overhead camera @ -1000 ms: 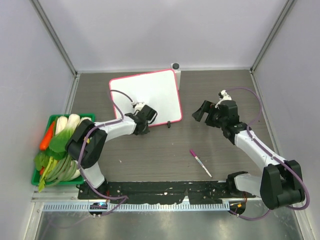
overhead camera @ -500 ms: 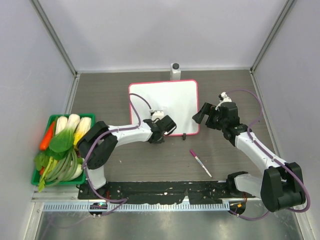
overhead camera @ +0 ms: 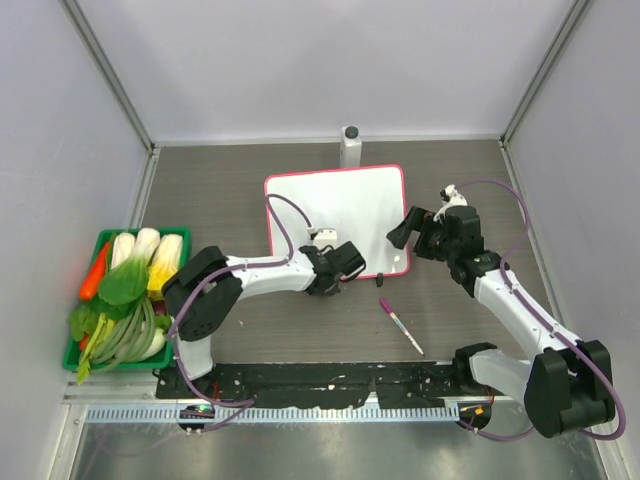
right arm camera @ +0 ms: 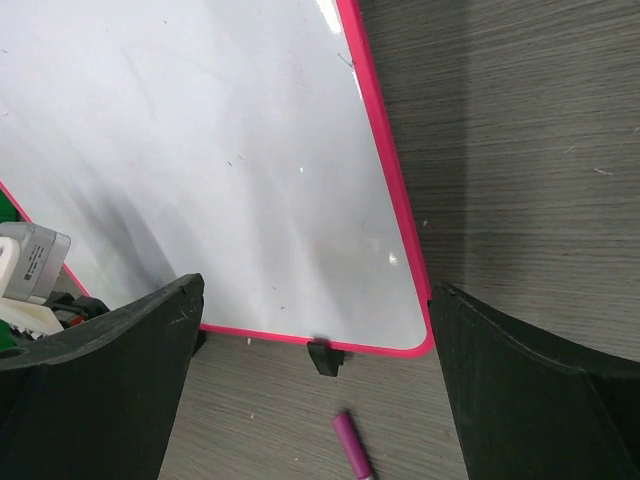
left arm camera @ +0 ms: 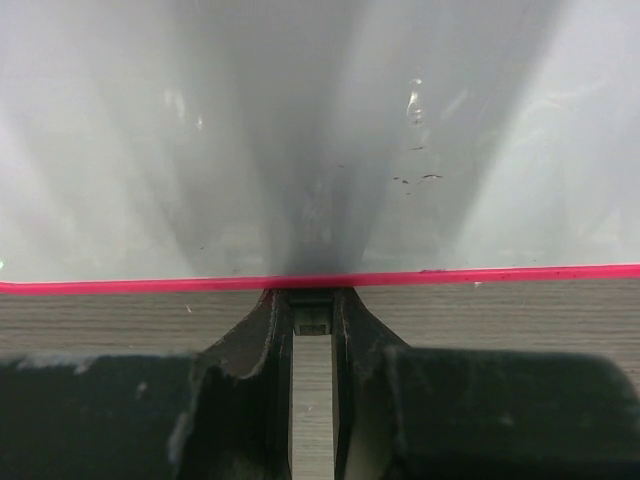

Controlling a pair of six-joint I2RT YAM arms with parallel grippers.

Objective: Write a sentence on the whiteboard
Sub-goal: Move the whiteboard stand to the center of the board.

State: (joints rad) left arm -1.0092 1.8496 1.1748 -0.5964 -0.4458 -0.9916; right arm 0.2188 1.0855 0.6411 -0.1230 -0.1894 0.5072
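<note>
My right gripper is open at the board's corner and should move back and down from there, turning its fingers to either side of the marker's pink cap, because the marker lies at an angle on the tabletop.
The whiteboard lies flat at the table's middle, white with a pink-red frame. No sentence shows on it; its face is blank apart from faint smudges. My left gripper is at the board's near edge, shut on one black clip foot just under the pink frame. My right gripper is open and empty above the board's near right corner. The second clip foot and the tip of a pink marker show between its fingers. The marker lies on the table in front of the board.
A green basket of vegetables stands at the left edge. A small white bottle with a grey cap stands at the back wall, just behind the board. Grey walls enclose three sides.
My left gripper has dragged the whiteboard to the right and squared it up, holding its near edge. My right gripper has stayed open and shifted slightly.
</note>
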